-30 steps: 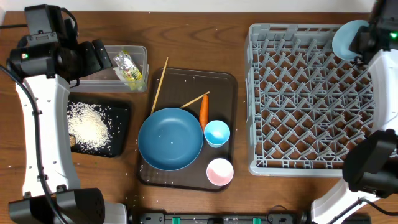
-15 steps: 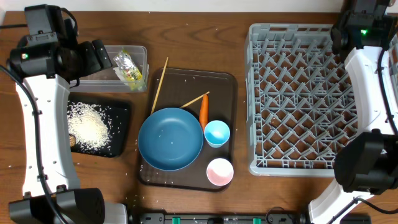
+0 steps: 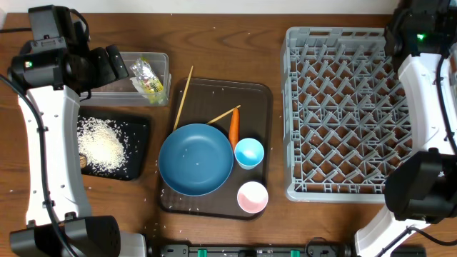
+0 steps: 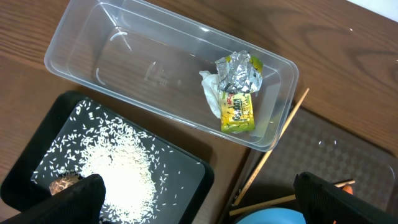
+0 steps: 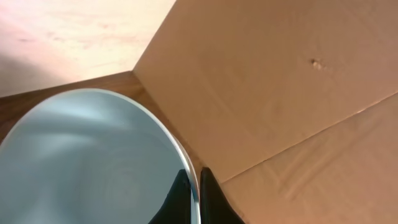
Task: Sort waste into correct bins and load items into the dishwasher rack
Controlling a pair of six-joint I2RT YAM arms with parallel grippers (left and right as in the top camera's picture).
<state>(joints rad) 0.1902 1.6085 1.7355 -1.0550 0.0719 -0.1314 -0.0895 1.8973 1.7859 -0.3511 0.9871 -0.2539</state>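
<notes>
My right gripper holds the bowl [image 5: 93,155] and will next go left in the overhead view and down to release it over the rack's far wires, which are empty.
My right gripper [image 5: 194,179] is shut on the rim of the light blue bowl [image 5: 93,155], one finger inside and one outside. In the overhead view the bowl is hidden by the right arm [image 3: 421,32] at the far right corner of the dishwasher rack [image 3: 350,114]. My left gripper [image 4: 205,196] hangs open and holds nothing, above the clear tub [image 4: 81,56], where the wrapper [image 4: 239,93] and paper wad [image 4: 210,93] lie. Rice [image 4: 118,168] and a brown lump [image 4: 62,185] are on the black tray [image 4: 193,180]. The blue plate [image 3: 196,158], carrot [image 3: 233,126], blue cup [image 3: 249,153], pink cup [image 3: 252,197] and chopsticks [image 3: 182,96] are on the brown tray [image 3: 260,96].
Cardboard fills the right wrist view behind the bowl. Stray rice grains dot the wooden table around both trays. One chopstick leans over the brown tray's far left rim beside the tub.
The bowl, visible a second ago over the rack's far right corner, is now hidden under the right arm, which shifted and turned there. The left arm has not moved.
</notes>
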